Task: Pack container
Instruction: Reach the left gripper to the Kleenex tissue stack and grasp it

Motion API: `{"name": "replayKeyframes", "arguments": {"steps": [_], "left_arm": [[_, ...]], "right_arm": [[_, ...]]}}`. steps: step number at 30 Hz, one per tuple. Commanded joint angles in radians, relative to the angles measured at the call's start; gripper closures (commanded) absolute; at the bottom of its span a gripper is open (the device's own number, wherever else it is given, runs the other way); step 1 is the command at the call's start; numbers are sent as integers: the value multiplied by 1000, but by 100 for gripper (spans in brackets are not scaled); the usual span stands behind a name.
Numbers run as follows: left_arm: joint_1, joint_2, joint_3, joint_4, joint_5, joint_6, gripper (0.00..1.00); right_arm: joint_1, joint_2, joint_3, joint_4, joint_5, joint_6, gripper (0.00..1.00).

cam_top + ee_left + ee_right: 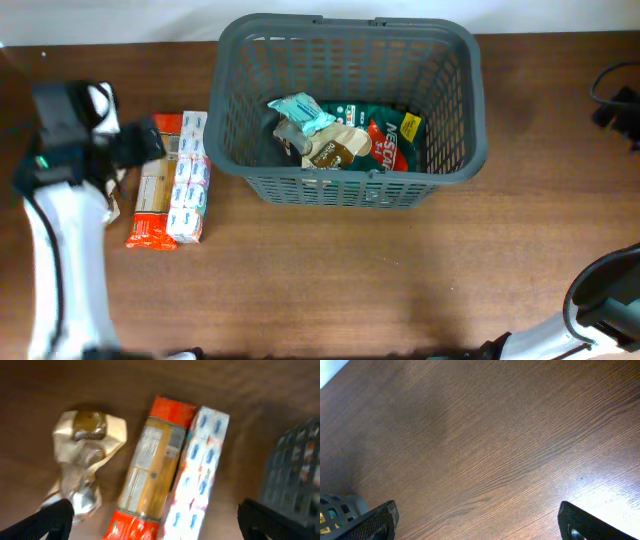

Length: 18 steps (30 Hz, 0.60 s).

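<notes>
I will move my left gripper to the right in the overhead view and lower it onto the packet's middle (pixel 191 170), because the white-blue packet is still outside the container (pixel 340 186).
The dark grey lattice container (pixel 340 186) stands at the back middle of the table. It holds a teal packet (pixel 300 112), a brown packet (pixel 335 148) and a red-green packet (pixel 392 140). Left of it on the table lie an orange-red packet (pixel 152 198) and a white-blue packet (pixel 190 182). My left gripper (pixel 140 145) hovers over their far ends, open and empty. In the left wrist view, the gripper (pixel 155 522) spans the orange-red packet (pixel 150 465) and the white-blue packet (pixel 197 470). My right gripper (pixel 477 520) is open and empty over bare wood.
A crumpled beige packet (pixel 85 455) lies left of the orange-red one, partly under my left arm in the overhead view (pixel 112 205). The container's wall (pixel 295 475) is at the right of the left wrist view. A black cable (pixel 615 95) lies at the far right.
</notes>
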Motion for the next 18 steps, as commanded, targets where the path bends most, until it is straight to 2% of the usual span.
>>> {"name": "replayKeyframes", "arguments": {"steps": [1, 4, 8, 18], "left_arm": [[37, 86, 131, -33, 232, 19, 1], [31, 110, 151, -33, 296, 79, 1], [14, 130, 150, -106, 296, 159, 1], [15, 158, 148, -136, 288, 162, 1]], "right_arm": [[3, -5, -3, 0, -5, 5, 1], [3, -5, -3, 0, -5, 5, 1], [3, -5, -3, 0, -5, 5, 1], [3, -5, -3, 0, -5, 5, 1]]}}
